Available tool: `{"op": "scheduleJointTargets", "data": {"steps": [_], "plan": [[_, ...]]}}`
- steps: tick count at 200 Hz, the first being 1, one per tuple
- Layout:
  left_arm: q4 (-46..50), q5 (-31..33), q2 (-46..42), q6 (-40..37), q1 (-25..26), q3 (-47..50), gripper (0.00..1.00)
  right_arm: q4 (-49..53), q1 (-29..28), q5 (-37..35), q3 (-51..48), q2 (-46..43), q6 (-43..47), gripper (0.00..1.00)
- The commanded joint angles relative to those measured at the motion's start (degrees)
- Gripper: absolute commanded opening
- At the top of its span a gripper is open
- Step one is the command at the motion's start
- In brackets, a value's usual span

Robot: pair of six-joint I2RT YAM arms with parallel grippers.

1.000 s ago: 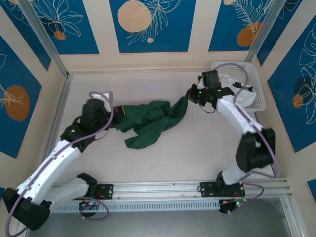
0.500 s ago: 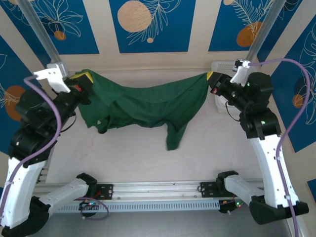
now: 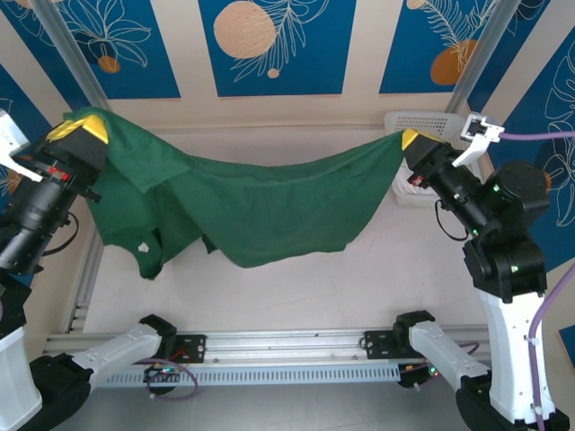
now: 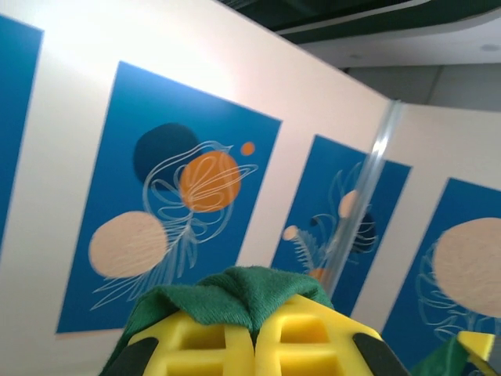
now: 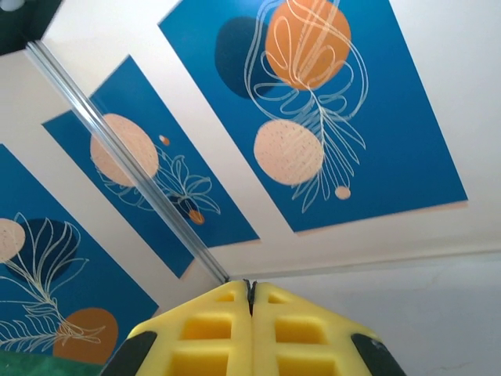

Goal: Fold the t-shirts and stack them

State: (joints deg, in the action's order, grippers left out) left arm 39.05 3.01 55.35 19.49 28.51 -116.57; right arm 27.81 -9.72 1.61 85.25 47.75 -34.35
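Next, my right gripper moves outward and partway down, to well above the far tabletop (image 3: 353, 141) beside the white basket, to release its corner, as the shirt still sags midair.
A dark green t-shirt (image 3: 269, 202) hangs spread in the air between my two grippers, sagging in the middle above the table. Its small white label (image 3: 144, 244) shows on the drooping left part. At the far left my left gripper (image 3: 88, 133) is shut on one corner. In the left wrist view green cloth (image 4: 235, 291) bunches over the closed yellow tips of that gripper (image 4: 257, 315). My right gripper (image 3: 409, 141) is shut on the opposite corner at the right. Its yellow fingers (image 5: 203, 329) are pressed together at the gripper's tip (image 5: 250, 291), with a dark sliver pinched between them.
A white lattice basket (image 3: 422, 120) stands at the back right corner, partly behind my right arm. The pale table (image 3: 296, 287) lies below the shirt. A metal rail (image 3: 296, 346) runs along the near edge, and blue patterned walls close in the back and sides.
Both arms have risen and moved apart, the left going left, the right going right. The green t-shirt has come up off the table and been pulled from a heap into a wide hanging sheet.
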Motion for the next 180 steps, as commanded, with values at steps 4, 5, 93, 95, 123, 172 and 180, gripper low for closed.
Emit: {"op": "scheduleJointTargets", "data": {"steps": [4,5,93,95,123,172,180], "plan": [[-0.03,-8.19,2.32,2.38,-0.39,-4.99,0.0,-0.86,0.3,-2.77,2.64,-2.22,2.09,0.0],[-0.03,-8.41,2.4,2.48,-0.39,-5.16,0.0,-0.93,0.31,-2.76,2.68,-2.22,2.09,0.0],[6.61,1.38,18.38,-0.94,-2.03,-12.94,0.0,0.36,-0.07,-4.31,5.33,11.7,4.77,0.0],[6.69,1.19,18.98,-0.94,-2.42,-12.9,0.0,0.7,-0.16,-4.37,5.42,12.53,4.87,0.0],[3.17,-10.54,27.48,4.36,-12.36,-6.62,0.0,0.49,-1.71,-9.6,4.93,23.89,8.08,0.0],[6.58,-7.91,63.31,1.48,-22.17,-22.3,0.35,-0.66,-0.97,-21.13,15.37,52.96,11.05,0.0],[11.43,-2.66,71.91,1.39,-22.79,-32.78,0.53,2.01,0.12,-20.9,21.63,59.92,9.86,0.0]]}}
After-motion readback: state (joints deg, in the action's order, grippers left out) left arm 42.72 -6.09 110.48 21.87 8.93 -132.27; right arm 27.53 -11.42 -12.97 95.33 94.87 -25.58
